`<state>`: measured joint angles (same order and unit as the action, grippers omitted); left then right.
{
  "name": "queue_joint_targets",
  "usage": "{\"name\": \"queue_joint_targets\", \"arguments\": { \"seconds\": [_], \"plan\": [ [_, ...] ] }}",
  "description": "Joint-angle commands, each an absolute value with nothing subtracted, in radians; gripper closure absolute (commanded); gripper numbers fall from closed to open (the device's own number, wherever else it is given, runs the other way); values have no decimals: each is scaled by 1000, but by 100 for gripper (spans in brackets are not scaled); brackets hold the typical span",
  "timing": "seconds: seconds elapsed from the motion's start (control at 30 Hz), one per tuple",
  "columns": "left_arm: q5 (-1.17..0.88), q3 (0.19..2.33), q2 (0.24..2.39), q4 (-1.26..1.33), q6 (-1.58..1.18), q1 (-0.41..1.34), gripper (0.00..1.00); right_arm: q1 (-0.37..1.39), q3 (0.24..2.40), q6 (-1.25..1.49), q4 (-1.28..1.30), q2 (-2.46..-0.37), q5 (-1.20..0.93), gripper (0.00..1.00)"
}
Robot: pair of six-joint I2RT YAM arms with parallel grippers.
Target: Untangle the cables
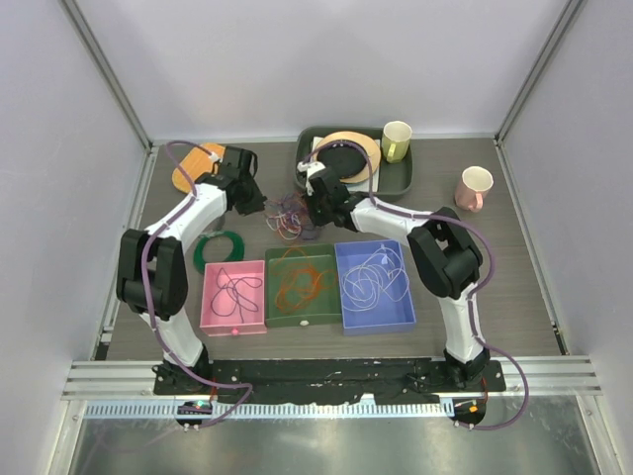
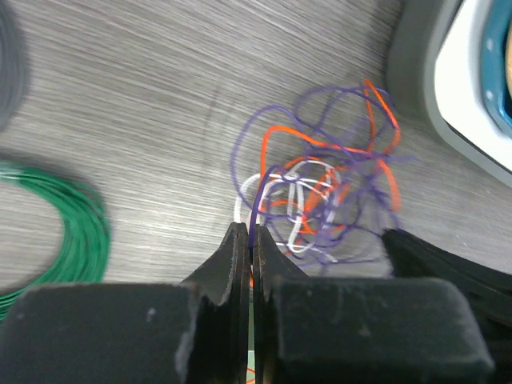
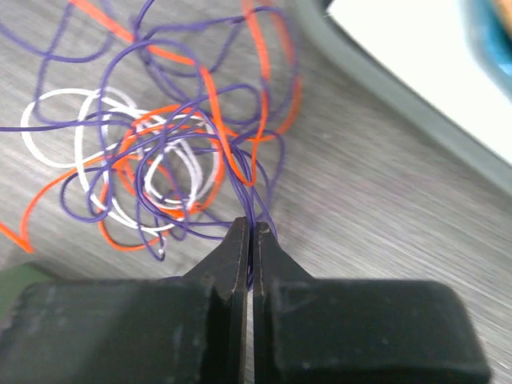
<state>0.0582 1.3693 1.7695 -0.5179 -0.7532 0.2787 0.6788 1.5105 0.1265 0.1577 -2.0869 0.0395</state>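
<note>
My right gripper draws purple cable pieces up past the dark tray next, then releases them while still high above the table, since orange cable crosses them.
The cables (image 1: 287, 216) lie as one loose tangle of orange, dark purple and white wire on the wooden table between my two grippers. In the left wrist view the cables (image 2: 320, 192) spread just past my left gripper (image 2: 250, 232), which is shut on a purple strand at the tangle's near edge. In the right wrist view the cables (image 3: 160, 152) fan out up and to the left of my right gripper (image 3: 250, 228), shut on a few purple strands. From above, the left gripper (image 1: 262, 205) sits left of the tangle and the right gripper (image 1: 309, 210) right of it.
A green coiled ring (image 1: 218, 247) lies left of the tangle. Nearer the arms stand a pink tray (image 1: 206, 297), a green tray (image 1: 302, 322) and a blue tray (image 1: 376, 325), each holding wire. Behind are a dark tray (image 1: 401, 178) with plate, a yellow cup (image 1: 397, 141), a pink cup (image 1: 475, 188).
</note>
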Motion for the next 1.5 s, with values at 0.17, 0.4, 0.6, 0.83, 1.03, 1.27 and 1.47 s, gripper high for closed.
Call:
{"name": "queue_joint_targets", "arguments": {
  "seconds": [0.17, 0.4, 0.6, 0.83, 1.03, 1.27, 1.47],
  "plan": [
    [192, 1367, 1618, -549, -739, 129, 100, 569, 1491, 60, 164, -1827, 472, 99],
    [280, 1370, 1542, -555, -729, 84, 100, 509, 1482, 6, 155, -1712, 583, 99],
    [370, 1371, 1528, -587, -723, 63, 100, 419, 1459, -28, 153, -1618, 669, 99],
    [407, 1378, 1548, -617, -715, 35, 100, 261, 1408, -12, 153, -1511, 677, 99],
    [400, 1376, 1566, -626, -718, 15, 100, 173, 1374, -6, 163, -1463, 663, 99],
    [408, 1365, 1562, -641, -726, -40, 100, 32, 1370, -23, 179, -1433, 658, 98],
    [229, 1315, 1549, -545, -693, -46, 100, 32, 1315, -32, 179, -1413, 109, 96]
  ]
}}
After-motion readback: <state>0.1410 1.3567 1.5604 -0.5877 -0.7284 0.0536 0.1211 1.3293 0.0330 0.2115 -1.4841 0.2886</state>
